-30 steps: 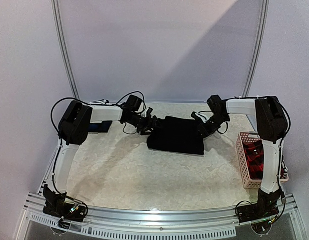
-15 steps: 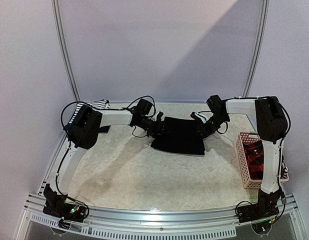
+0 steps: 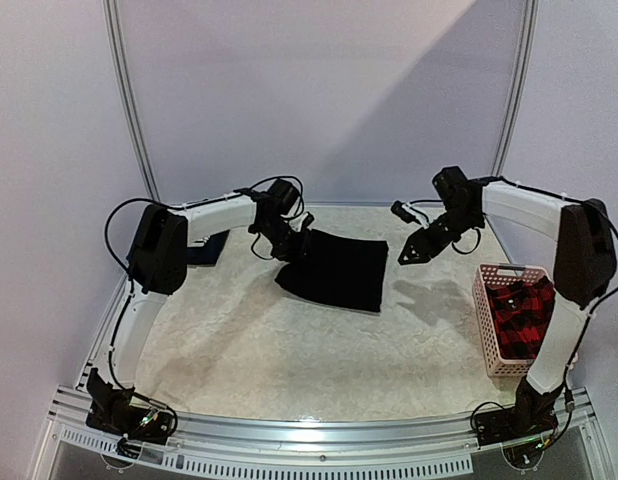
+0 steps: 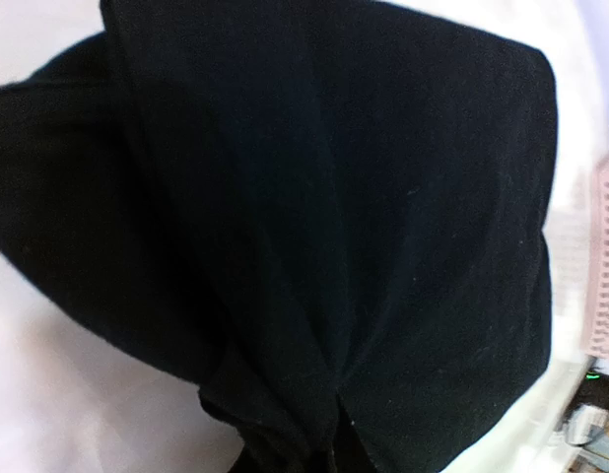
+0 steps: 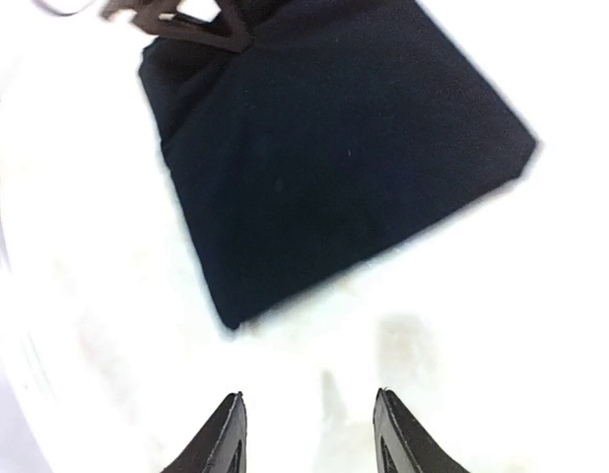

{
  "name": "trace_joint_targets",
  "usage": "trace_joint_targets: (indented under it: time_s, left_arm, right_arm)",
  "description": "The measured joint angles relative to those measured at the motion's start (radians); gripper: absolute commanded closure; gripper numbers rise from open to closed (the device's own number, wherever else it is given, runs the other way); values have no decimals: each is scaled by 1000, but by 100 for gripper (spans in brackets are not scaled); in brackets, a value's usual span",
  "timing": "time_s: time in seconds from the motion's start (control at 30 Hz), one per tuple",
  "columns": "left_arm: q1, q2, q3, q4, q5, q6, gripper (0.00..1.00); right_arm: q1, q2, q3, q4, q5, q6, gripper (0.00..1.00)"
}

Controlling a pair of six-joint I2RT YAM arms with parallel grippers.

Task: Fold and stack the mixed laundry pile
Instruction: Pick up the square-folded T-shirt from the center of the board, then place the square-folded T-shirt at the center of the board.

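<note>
Next, the left gripper carries the black shirt (image 3: 335, 270) up and to the left in the top view, over the navy piece (image 3: 207, 250), then releases it, since the shirt is folded.
A folded black shirt (image 3: 335, 270) lies at the back middle of the table, skewed, its left edge raised. My left gripper (image 3: 300, 246) is shut on that left edge. In the left wrist view the black shirt (image 4: 364, 217) fills the frame and bunches toward the bottom, hiding the fingers. My right gripper (image 3: 407, 256) hovers just off the shirt's right edge, open, with nothing in it. In the right wrist view the right gripper (image 5: 309, 419) hangs over bare table short of the shirt (image 5: 334, 148). A red-black plaid shirt (image 3: 519, 305) lies in the basket.
A pink slotted basket (image 3: 486, 325) stands at the right edge of the table, also at the right edge of the left wrist view as a pink basket (image 4: 608, 266). A navy piece (image 3: 205, 250) lies at the back left behind the left arm. The table (image 3: 289, 350) has a white textured cover.
My left gripper closed on the shirt's left edge and lifted it, skewing the shirt. My right gripper came off the shirt's right side and rose to the right.
</note>
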Motion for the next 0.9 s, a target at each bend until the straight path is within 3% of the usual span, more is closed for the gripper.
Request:
trace_joint_targets:
  time_s: [0.17, 0.33, 0.7, 0.9]
  left_arm:
    - [45, -64, 71, -241, -200, 133, 100]
    - [90, -102, 114, -388, -383, 222, 100]
    - [156, -104, 374, -561, -652, 354, 100]
    - [214, -101, 400, -562, -730, 409, 100]
  right_arm:
    - [-2, -167, -67, -5, -41, -31, 55]
    - [-3, -186, -134, -5, -60, -44, 55]
    - [-3, -179, -167, 1, -93, -61, 55]
    - [-3, -164, -184, 2, -105, -75, 55]
